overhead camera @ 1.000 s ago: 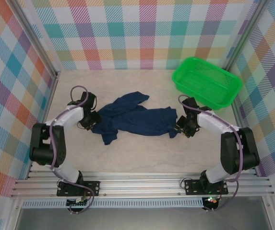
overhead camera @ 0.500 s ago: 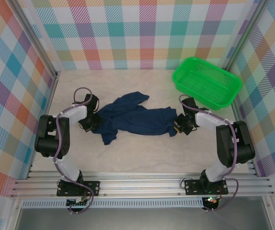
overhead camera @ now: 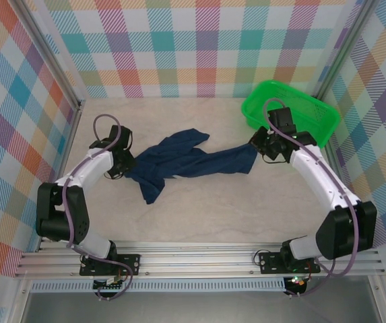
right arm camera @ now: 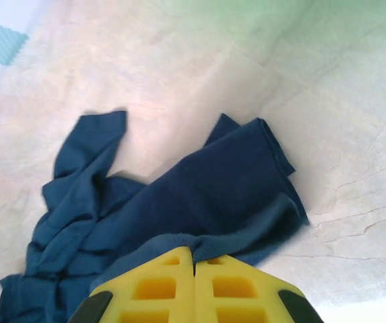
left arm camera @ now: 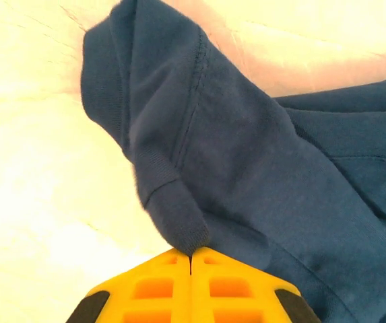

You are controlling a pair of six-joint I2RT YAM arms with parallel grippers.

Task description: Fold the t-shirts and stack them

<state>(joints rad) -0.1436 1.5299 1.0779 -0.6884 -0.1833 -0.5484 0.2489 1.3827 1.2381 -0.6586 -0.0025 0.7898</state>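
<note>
My right gripper draws back and down next and releases the t-shirt's end over the bare tabletop in front, since the t-shirt lies bunched in a narrow piece.
A dark navy t-shirt (overhead camera: 186,161) lies crumpled across the middle of the table, stretched between both arms. My left gripper (overhead camera: 126,168) is shut on the shirt's left edge; the left wrist view has the yellow jaws pinched on a hemmed fold (left arm camera: 179,222). My right gripper (overhead camera: 256,149) is shut on the shirt's right end and holds it raised off the table, near the basket. In the right wrist view the cloth (right arm camera: 206,195) hangs from the jaws (right arm camera: 194,259) down to the table. No white print shows.
A bright green mesh basket (overhead camera: 290,114) stands at the back right, just behind my right gripper. Checked walls close in the back and both sides. Bare pale tabletop (overhead camera: 213,215) lies in front of the shirt.
My right gripper has lifted and pulled the shirt's right end back and to the right, toward the basket. The shirt is drawn out longer. The left gripper shifted slightly left, still holding.
</note>
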